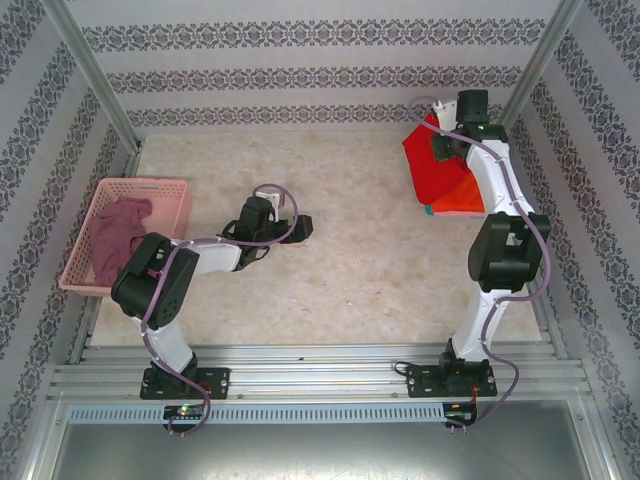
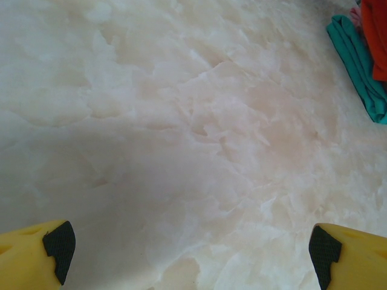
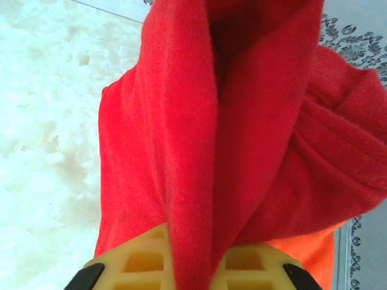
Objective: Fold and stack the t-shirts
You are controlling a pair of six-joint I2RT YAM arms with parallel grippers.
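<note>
My right gripper holds the red fold and next needs to go toward the nearer side wall and down to release it, since the orange t-shirt [image 1: 466, 200] [image 3: 309, 254] lies below on that side.
At the table's far right, my right gripper [image 1: 440, 142] is shut on a fold of the bright red t-shirt [image 1: 436, 168], which hangs lifted over the stack. In the right wrist view the red t-shirt [image 3: 242, 121] is pinched between the yellow fingers [image 3: 136, 263] of the right gripper [image 3: 193, 269]. The orange t-shirt [image 1: 466, 200] [image 3: 309, 254] lies beneath it, with a teal t-shirt edge [image 1: 428, 210] [image 2: 360, 60] under that. The dusty mauve t-shirt [image 1: 115, 235] lies crumpled in the basket. My left gripper [image 1: 292, 226] [image 2: 190, 260] is open over bare table, holding nothing.
The pink lattice basket [image 1: 170, 188] stands at the table's left edge, next to the left arm's elbow. Metal frame posts [image 1: 95, 75] rise at the back corners against patterned walls. The marbled tabletop [image 1: 370, 260] stretches between the two arms.
</note>
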